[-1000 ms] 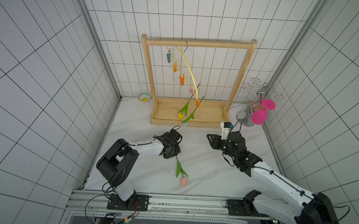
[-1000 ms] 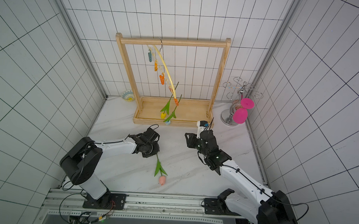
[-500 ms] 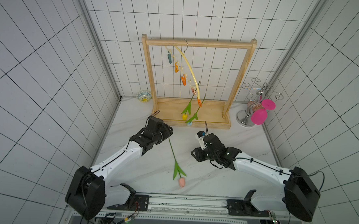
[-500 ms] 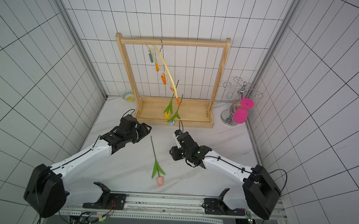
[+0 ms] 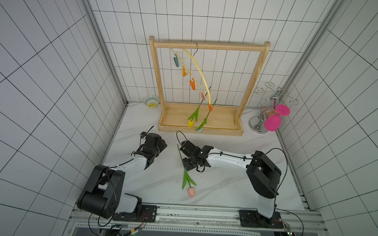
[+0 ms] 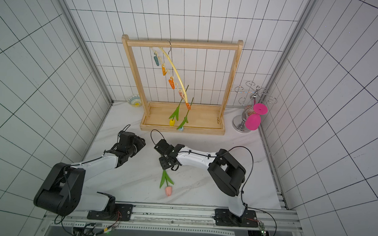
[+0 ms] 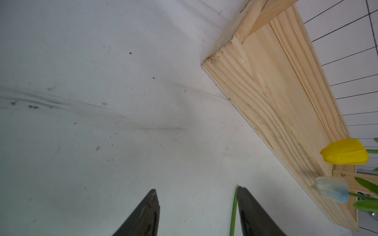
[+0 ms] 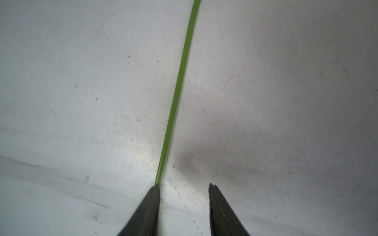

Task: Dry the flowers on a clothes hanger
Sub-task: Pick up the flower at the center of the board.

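Note:
My right gripper moves down and toward my left gripper next until both fingers are on either side of the tulip's thin green stem (image 5: 184, 167) (image 8: 159, 175), which lies below, under only one finger.
A pink tulip (image 5: 191, 192) lies on the table, its stem (image 5: 182, 159) running back toward the rack. My right gripper (image 5: 185, 165) hangs open over mid-stem. In the right wrist view the stem (image 8: 178, 85) runs out from one fingertip of my right gripper (image 8: 183, 184). My left gripper (image 5: 163, 147) stands open beside the stem's far end. In the left wrist view the stem end (image 7: 234, 208) lies along one finger's inner edge of my left gripper (image 7: 196, 189). The clothes hanger (image 5: 199, 70) hangs tilted on the rack, with a yellow tulip (image 5: 190, 123) and a bluish tulip (image 5: 199, 129) clipped head-down.
The wooden rack (image 5: 209, 46) with its tray base (image 5: 227, 130) stands at the back. A small bowl (image 5: 151, 101) sits at its left. A silver stand (image 5: 258, 126) holding a magenta goblet (image 5: 272, 123) is at the back right.
My left gripper opened, let the stem go and drew back to the left. My right arm swung left over the pink tulip's stem and opened wider.

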`<state>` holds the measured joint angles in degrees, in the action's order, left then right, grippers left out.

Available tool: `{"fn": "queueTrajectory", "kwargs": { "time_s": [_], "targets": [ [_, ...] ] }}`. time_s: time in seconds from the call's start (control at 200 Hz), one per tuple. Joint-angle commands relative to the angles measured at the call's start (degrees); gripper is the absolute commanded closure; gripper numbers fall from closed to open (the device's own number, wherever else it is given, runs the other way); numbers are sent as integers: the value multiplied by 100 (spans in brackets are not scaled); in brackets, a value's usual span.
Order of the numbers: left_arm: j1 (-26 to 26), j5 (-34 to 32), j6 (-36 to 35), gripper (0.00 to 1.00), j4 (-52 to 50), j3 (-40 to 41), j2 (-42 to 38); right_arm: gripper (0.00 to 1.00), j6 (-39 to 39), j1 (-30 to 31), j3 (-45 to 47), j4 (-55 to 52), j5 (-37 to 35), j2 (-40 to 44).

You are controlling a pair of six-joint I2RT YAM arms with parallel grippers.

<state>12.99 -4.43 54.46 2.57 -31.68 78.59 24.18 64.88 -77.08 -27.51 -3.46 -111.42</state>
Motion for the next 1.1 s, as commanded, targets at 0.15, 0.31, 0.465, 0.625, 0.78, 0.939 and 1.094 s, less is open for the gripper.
{"fn": "queueTrajectory", "kwargs": {
  "time_s": [0.15, 0.31, 0.465, 0.625, 0.78, 0.939, 1.094],
  "targets": [
    [-34, 12, -58, 38, 279, -12, -143, 59, -10, 224, -648, -545, -357, -478],
    [-34, 100, -53, 38, 288, -52, -19, 61, 41, 244, -719, -554, -389, -641],
    [-34, 69, -67, 39, 271, -46, -75, 68, 92, 261, -730, -570, -326, -723],
    [-34, 52, -71, 39, 271, -29, -124, 71, 156, 299, -765, -609, -325, -711],
    [-34, 61, -76, 40, 271, -30, -116, 74, 212, 304, -809, -657, -401, -833],
    [-34, 90, -73, 40, 276, -36, -123, 77, 239, 305, -809, -644, -418, -884],
    [-34, 100, -67, 40, 271, -31, -131, 87, 238, 293, -809, -633, -341, -870]
  ]
}}
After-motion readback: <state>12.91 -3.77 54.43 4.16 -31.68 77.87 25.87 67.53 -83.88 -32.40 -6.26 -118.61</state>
